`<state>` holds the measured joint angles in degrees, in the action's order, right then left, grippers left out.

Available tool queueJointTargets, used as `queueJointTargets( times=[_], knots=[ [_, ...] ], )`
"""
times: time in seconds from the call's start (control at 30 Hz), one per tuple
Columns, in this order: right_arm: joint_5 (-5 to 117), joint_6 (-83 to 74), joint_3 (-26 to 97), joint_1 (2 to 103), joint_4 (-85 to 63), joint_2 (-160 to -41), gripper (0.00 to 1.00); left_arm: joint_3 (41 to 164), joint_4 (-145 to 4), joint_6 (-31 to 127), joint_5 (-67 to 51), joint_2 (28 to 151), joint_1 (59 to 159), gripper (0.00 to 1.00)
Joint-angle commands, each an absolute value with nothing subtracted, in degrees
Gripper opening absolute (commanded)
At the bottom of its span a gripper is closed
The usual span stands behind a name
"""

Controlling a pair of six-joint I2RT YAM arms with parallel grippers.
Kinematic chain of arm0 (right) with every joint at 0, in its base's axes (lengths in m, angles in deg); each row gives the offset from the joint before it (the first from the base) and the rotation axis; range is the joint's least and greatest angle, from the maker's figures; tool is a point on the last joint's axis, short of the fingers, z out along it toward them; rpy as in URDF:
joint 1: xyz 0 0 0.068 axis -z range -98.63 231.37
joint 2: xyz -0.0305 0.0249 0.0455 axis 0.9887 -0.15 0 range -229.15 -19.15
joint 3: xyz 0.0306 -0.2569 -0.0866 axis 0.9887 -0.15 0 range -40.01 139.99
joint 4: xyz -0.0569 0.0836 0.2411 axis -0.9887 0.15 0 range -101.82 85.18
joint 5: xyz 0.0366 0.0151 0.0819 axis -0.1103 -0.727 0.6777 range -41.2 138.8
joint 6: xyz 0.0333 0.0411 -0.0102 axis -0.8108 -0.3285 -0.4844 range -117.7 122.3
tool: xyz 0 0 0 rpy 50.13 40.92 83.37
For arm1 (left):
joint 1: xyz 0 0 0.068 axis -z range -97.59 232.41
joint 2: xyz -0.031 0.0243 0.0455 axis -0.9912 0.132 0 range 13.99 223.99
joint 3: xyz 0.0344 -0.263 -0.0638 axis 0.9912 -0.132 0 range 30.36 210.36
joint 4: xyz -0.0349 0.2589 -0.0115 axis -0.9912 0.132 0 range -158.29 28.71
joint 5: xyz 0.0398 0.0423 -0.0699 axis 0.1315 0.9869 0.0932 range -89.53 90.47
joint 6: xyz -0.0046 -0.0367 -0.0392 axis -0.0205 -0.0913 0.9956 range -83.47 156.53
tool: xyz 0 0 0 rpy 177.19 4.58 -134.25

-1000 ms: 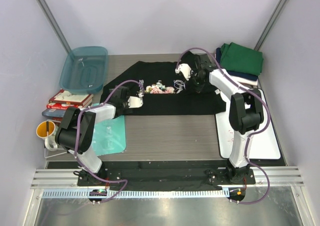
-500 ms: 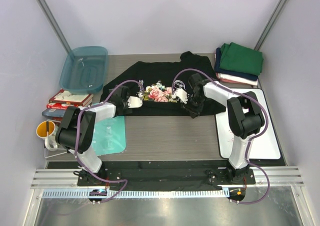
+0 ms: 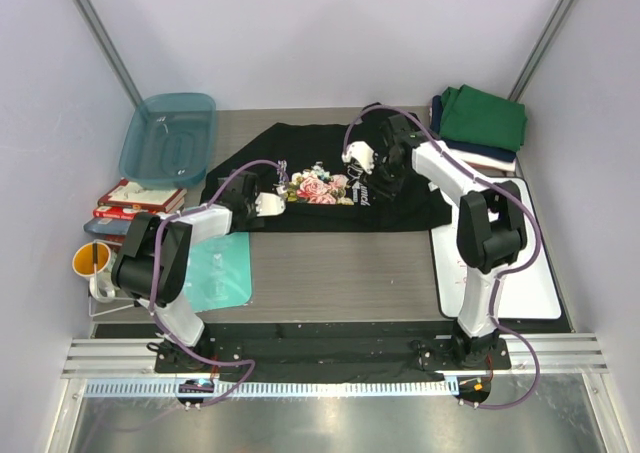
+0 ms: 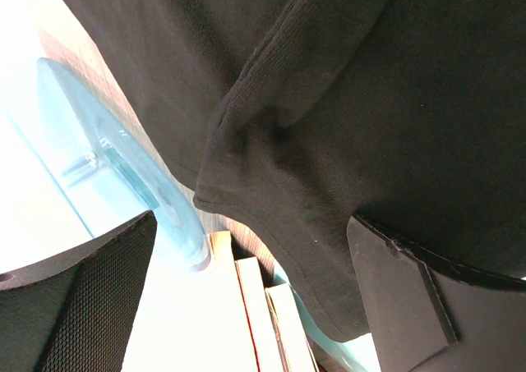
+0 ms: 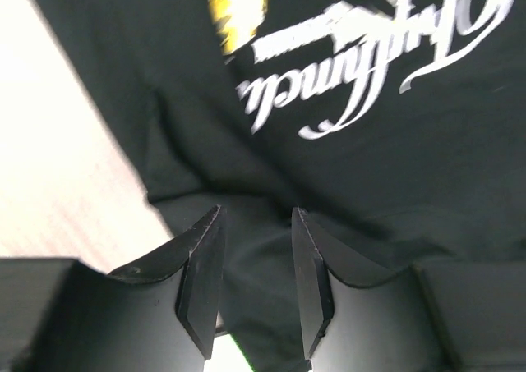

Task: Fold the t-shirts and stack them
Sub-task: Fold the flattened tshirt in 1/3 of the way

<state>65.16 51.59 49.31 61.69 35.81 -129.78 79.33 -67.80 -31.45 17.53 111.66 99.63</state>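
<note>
I should lower my open right gripper onto the cloth's raised fold beside the white script, beyond the gripper's fingers.
A black t-shirt [image 3: 400, 205] lies spread flat across the middle of the table, its floral print [image 3: 318, 186] and white script [image 5: 370, 68] facing up. My left gripper [image 3: 268, 205] rests at the shirt's left hem [image 4: 271, 208], wide open, with the cloth lying loose between its fingers [image 4: 411, 290]. My right gripper [image 3: 383, 173] hovers over the shirt's chest beside the script. It is open [image 5: 256, 224], with black cloth, white script and yellow print beyond the gap. At the back right sit the other folded t-shirts: a green one [image 3: 485, 118] on a navy one [image 3: 470, 150] and a pinkish-white one [image 3: 480, 163].
A teal plastic tub [image 3: 170, 138] stands at the back left, with stacked books [image 3: 140, 201] and a yellow mug [image 3: 90, 261] nearer me. A teal flat mat [image 3: 225, 273] lies by the left arm. A white board [image 3: 540, 283] lies along the right side.
My right gripper swung toward me and back to the far side, and its jaws went from shut to open. The shirt's right side lies flat again and the script shows. The left gripper stayed put.
</note>
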Motion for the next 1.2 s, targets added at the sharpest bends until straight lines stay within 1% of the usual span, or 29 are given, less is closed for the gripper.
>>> queueJointTargets(
  times=[0.0,0.27,0.43,0.53,0.67,0.73,0.77,0.83,0.87,1.17],
  knots=[
    [67.34,50.37,55.34,62.47,36.25,-134.8,0.43,78.52,-59.32,-29.74,16.47,114.63,98.94,1.0],
    [66.03,50.02,57.37,63.0,36.43,-138.5,0.43,78.52,-59.94,-29.74,16.56,115.59,98.76,1.0],
    [65.85,50.9,57.29,63.09,38.8,-137.01,0.44,78.61,-60.11,-29.82,16.38,116.03,98.5,1.0],
    [65.76,51.16,57.11,63.18,40.03,-136.05,0.42,78.96,-60.29,-29.65,16.38,116.38,98.5,1.0],
    [65.76,51.69,55.88,63.18,42.22,-135.69,0.36,79.14,-60.38,-29.65,16.29,116.56,98.5,1.0],
    [65.5,51.87,55.01,63.18,42.32,-135.43,0.29,79.14,-60.38,-29.56,16.29,116.56,98.5,1.0],
    [65.41,51.95,54.39,63.18,42.32,-135.34,0.15,79.14,-60.46,-29.65,16.29,116.47,98.5,1.0],
    [65.41,51.78,54.21,63.18,42.32,-135.17,0.03,79.14,-60.47,-29.74,16.21,116.39,98.41,1.0],
    [65.41,51.69,54.3,63.18,42.32,-135.08,0.01,79.22,-60.47,-29.82,16.21,116.56,98.5,1.0],
    [64.71,51.43,58.6,62.65,39.68,-135.6,0.01,79.93,-60.2,-29.21,16.03,117.44,98.5,1.0]
  ],
)
